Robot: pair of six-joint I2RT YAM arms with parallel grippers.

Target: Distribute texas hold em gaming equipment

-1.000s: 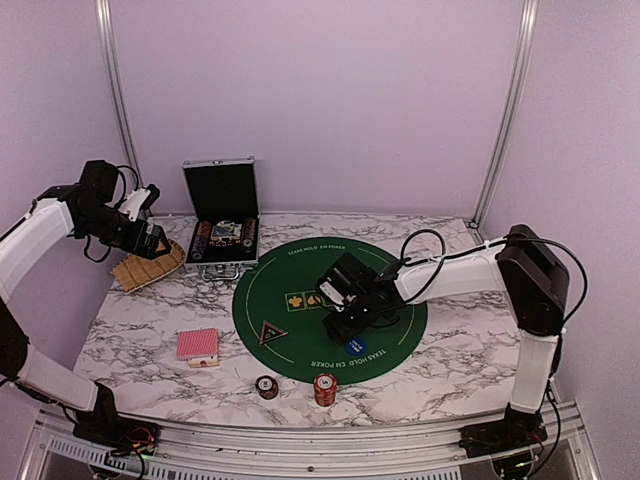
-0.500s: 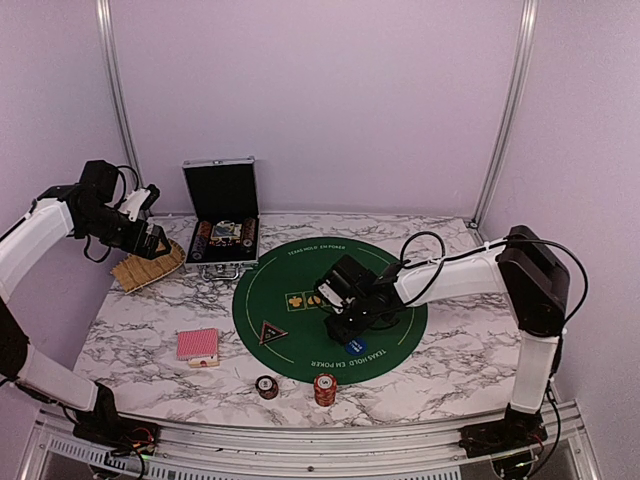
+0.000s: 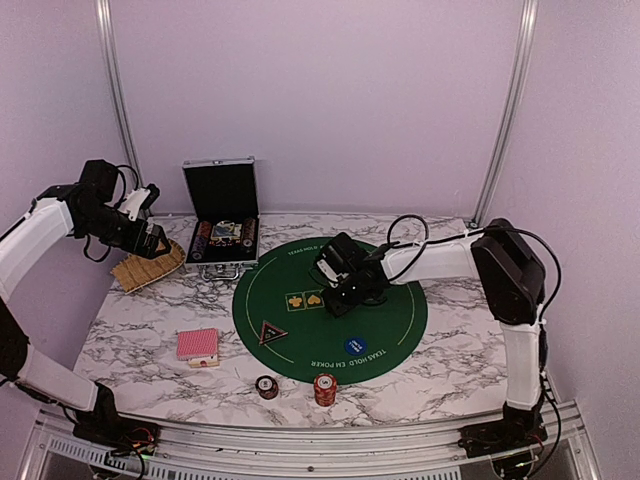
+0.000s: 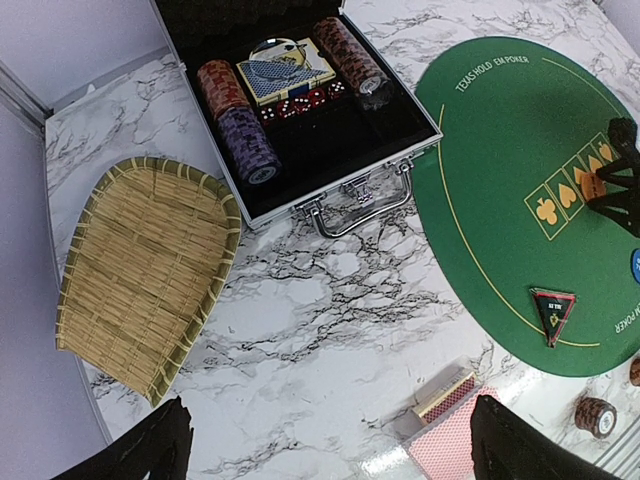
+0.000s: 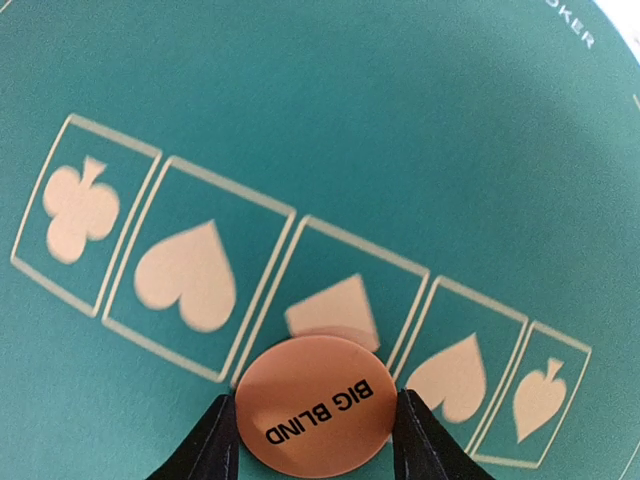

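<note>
The button in my right gripper will go outward next to the bare green by the far lettering, and I will let go of it there, clear of the suit boxes.
My right gripper is low over the suit boxes at the middle of the green mat. It is shut on a round orange button marked BIG BLIND, gripped by its edges. A blue button and a black triangular button lie on the mat's near part. Red-backed cards lie on the marble to the left. A dark chip stack and a red-white chip stack stand by the front edge. My left gripper is open and empty, high above the marble at the far left.
An open silver case with chip rows, dice and a card deck stands at the back. A woven bamboo tray lies to its left. The table's front edge runs close to the chip stacks.
My right gripper has moved from above the blue button at the mat's near part back to the suit boxes in the middle. The blue button now shows fully. The left arm has not moved.
</note>
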